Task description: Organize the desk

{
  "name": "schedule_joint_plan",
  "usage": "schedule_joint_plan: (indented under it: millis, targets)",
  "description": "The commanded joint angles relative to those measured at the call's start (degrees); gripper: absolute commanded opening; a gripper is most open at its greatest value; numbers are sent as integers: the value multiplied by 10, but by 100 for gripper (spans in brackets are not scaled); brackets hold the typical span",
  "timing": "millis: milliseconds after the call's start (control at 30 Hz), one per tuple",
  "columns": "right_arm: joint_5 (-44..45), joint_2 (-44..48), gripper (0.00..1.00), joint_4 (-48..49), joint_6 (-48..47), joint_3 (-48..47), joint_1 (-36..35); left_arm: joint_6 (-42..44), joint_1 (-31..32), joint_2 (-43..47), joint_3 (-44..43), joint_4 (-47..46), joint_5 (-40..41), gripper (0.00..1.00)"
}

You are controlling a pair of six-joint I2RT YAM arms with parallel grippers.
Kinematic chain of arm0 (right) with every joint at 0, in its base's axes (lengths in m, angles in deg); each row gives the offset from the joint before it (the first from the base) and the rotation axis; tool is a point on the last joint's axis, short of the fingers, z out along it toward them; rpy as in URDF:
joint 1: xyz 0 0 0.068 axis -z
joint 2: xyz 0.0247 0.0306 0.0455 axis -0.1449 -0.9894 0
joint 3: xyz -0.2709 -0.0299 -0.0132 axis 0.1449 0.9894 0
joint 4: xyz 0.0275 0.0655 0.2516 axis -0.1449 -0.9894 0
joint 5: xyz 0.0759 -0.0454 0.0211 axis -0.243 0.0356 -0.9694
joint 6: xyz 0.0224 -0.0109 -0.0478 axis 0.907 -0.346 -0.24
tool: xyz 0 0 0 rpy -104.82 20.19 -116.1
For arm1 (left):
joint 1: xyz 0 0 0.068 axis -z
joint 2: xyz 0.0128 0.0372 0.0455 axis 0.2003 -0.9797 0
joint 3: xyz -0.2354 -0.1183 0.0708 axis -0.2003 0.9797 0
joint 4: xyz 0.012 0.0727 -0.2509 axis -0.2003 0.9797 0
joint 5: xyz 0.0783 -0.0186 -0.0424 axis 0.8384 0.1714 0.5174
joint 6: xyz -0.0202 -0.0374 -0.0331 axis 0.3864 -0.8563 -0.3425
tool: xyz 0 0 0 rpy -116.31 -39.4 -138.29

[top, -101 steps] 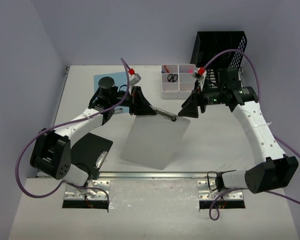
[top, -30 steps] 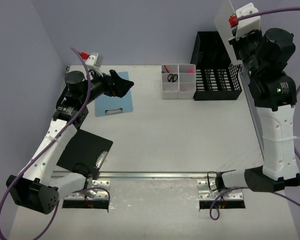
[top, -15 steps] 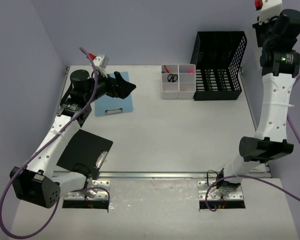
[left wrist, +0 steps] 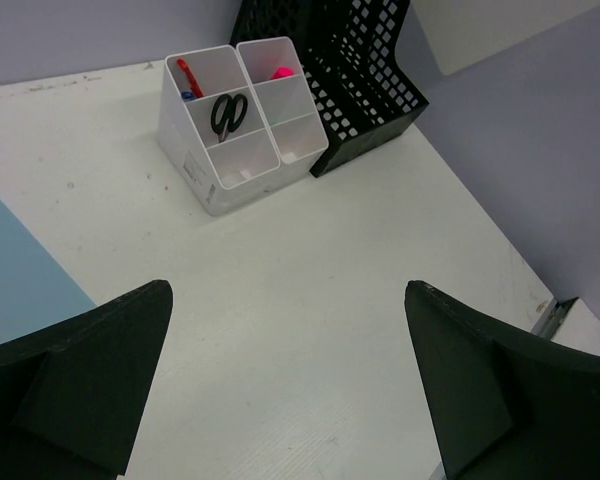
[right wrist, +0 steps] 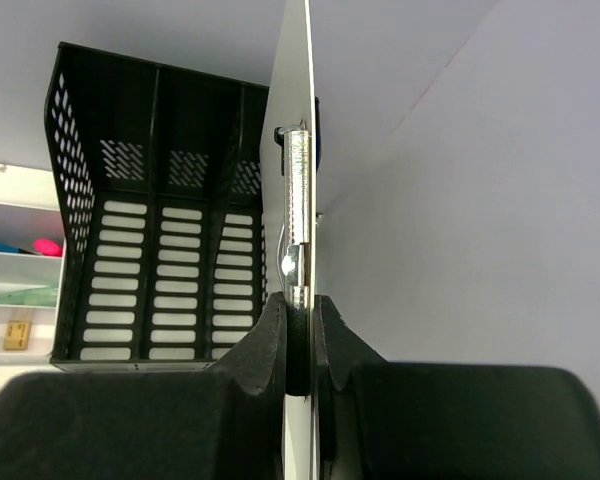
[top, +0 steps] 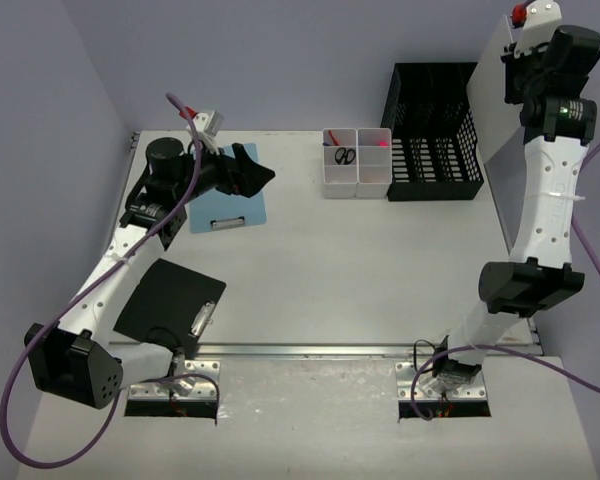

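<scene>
The right gripper goes left in the top view and down over the rack's empty end slot (top: 462, 146) (right wrist: 237, 262) next, as the white clipboard hangs outside it.
The desk (top: 360, 280) is a wide off-white tabletop. My right gripper (top: 520, 62) is raised high at the back right, shut on a white clipboard (top: 495, 115) that hangs on edge beside the black mesh file rack (top: 435, 130). In the right wrist view the fingers (right wrist: 270, 335) pinch the board (right wrist: 300, 90) just below its metal clip (right wrist: 296, 200), with the rack (right wrist: 150, 230) to its left. My left gripper (top: 255, 172) hovers open at the back left above a blue clipboard (top: 230, 205). Nothing sits between its fingertips.
White compartment bins (top: 357, 160) holding scissors and pens stand left of the rack. A black clipboard (top: 170, 300) lies at the front left beside the metal rail (top: 310, 350). The left wrist view shows the bins (left wrist: 240, 130), the rack (left wrist: 365, 70) and the blue clipboard's corner (left wrist: 20, 280).
The right arm has swung the white clipboard up and back, bringing it alongside the file rack. The left gripper has opened and moved aside.
</scene>
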Motion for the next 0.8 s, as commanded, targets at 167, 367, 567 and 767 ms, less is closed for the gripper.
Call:
schedule_joint_plan:
  millis: [167, 367, 567, 767]
  targets:
    - [-12, -20, 1, 50, 24, -25, 3, 3, 0, -10, -18, -34, -15, 100]
    - [-20, -53, 1, 62, 29, -37, 3, 0, 0, -21, -22, -34, -18, 100]
    - [-29, -75, 1, 68, 31, -29, 3, 2, 0, -29, -22, -33, -19, 100]
    - [-29, -97, 1, 64, 24, -30, 2, 3, 0, -37, -23, -32, -21, 100]
